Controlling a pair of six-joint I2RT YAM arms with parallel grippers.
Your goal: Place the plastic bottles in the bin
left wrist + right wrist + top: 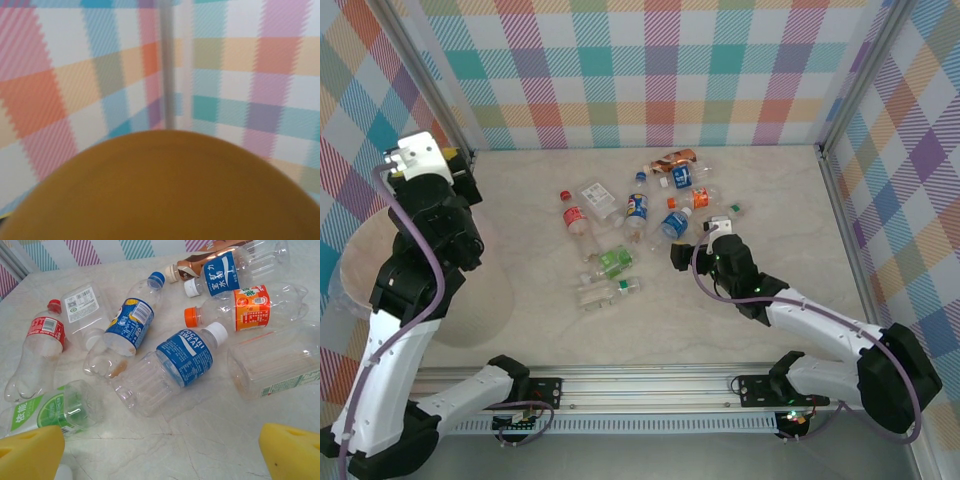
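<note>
The orange-brown thing goes back over the bin's opening (370,258) next as my left gripper turns, then down for release, since the opening lies below and back from the gripper.
Several plastic bottles (636,212) lie loose on the marble table top, mid-table. My right gripper (683,256) hovers low at their near right edge, open, its yellow fingertips (30,452) wide apart over bare table. Just ahead of it lies a clear bottle with a blue label (170,365), with a green-labelled bottle (47,412) to its left and an orange-labelled bottle (245,307) behind. The bin (485,295) stands at the far left, partly under my raised left arm. My left gripper (450,178) is up above it. A blurred orange-brown rounded thing (165,190) hides its jaws.
Checked walls close the table on three sides, with metal frame posts (842,195) at the corners. An aluminium rail (650,385) runs along the near edge between the arm bases. Bare marble lies between the bottles and the rail.
</note>
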